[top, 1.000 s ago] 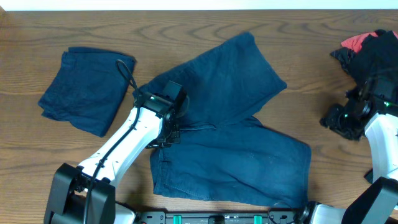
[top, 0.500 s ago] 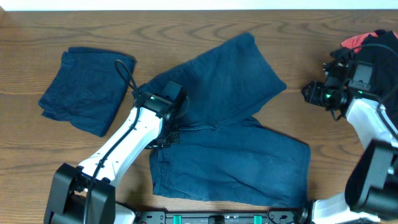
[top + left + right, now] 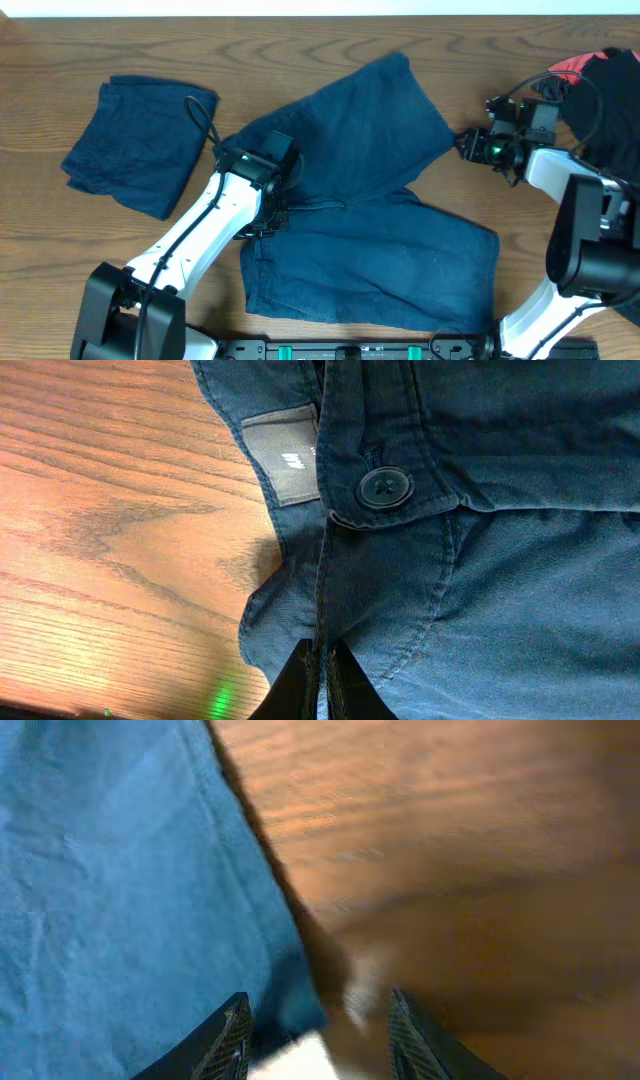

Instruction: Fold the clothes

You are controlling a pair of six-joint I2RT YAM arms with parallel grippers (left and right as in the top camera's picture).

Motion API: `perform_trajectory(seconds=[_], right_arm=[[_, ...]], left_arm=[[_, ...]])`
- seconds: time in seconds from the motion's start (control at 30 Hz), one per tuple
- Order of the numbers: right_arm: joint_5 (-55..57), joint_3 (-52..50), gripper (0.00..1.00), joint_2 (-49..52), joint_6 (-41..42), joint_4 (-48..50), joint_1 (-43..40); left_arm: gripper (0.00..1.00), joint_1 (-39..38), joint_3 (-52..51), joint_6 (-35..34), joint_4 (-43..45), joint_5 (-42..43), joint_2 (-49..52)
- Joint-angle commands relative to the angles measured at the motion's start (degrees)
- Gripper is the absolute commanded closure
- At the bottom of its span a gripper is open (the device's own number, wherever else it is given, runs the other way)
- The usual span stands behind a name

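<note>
My left gripper needs to pull the waistband edge outward and to the right in the overhead view next, then open, because my right gripper is around the hem corner of the back leg.
Dark navy shorts (image 3: 370, 200) lie spread on the table, one leg toward the back, one toward the front right. My left gripper (image 3: 272, 205) is shut on the fly edge of their waistband (image 3: 322, 660), below the button (image 3: 385, 487) and grey label (image 3: 283, 453). My right gripper (image 3: 468, 146) is open beside the hem corner of the back leg; in the right wrist view its fingers (image 3: 318, 1035) straddle that blue hem edge (image 3: 150, 880). A second pair of navy shorts (image 3: 140, 142) lies folded in a bundle at the left.
A heap of black and red garments (image 3: 600, 90) lies at the back right edge of the wooden table (image 3: 520, 60).
My right arm has swung from the right side of the table toward the left and now sits at the back leg's hem corner. The left arm and shorts have not moved.
</note>
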Motion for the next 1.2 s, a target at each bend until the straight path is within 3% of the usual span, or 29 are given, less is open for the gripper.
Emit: perform_trajectory(seconds=[0.0, 0.13, 0.23, 0.4, 0.63, 0.93, 1.0, 1.03, 1.1, 1.13, 1.17], right_arm=[[-0.7, 0.5, 0.57, 1.6, 2.4, 1.6, 1.8], [-0.2, 0.5, 0.62, 2.6, 5.2, 3.7, 2.5], [0.0, 0.5, 0.99, 2.8, 6.8, 3.3, 2.5], [6.5, 0.5, 0.99, 1.2, 7.0, -1.0, 0.4], [15.3, 0.6, 0.99, -9.3, 7.0, -9.2, -7.8], [15.6, 0.5, 0.99, -14.2, 6.7, -16.0, -10.1], [15.6, 0.5, 0.93, -14.0, 6.1, -17.0, -9.2], [15.6, 0.5, 0.82, -14.0, 5.8, -17.5, -8.7], [15.6, 0.5, 0.44, -14.0, 5.7, -18.4, -7.8], [15.6, 0.5, 0.33, -14.0, 5.7, -18.8, -7.5], [15.6, 0.5, 0.29, -14.0, 5.7, -19.6, -7.3]], left_arm=[[0.94, 0.3, 0.1, -1.1, -0.3, -1.3, 0.2], [0.93, 0.3, 0.1, -1.1, -0.3, -1.3, 0.2], [0.94, 0.3, 0.1, -1.1, -0.3, -1.3, 0.2], [0.94, 0.3, 0.1, -1.1, 1.3, -1.3, 0.2], [0.93, 0.3, 0.1, -0.7, 3.4, -1.4, 0.2], [0.94, 0.3, 0.1, -0.7, 11.6, -1.3, 0.2], [0.94, 0.3, 0.1, -1.6, 12.5, -1.3, 0.2], [0.94, 0.3, 0.1, -1.8, 13.1, -1.0, 0.2], [0.93, 0.3, 0.1, -0.7, 15.2, 0.9, 0.2], [0.93, 0.3, 0.1, 0.9, 16.5, 2.3, 0.2], [0.83, 0.3, 0.1, 3.1, 18.3, 4.0, 0.2]])
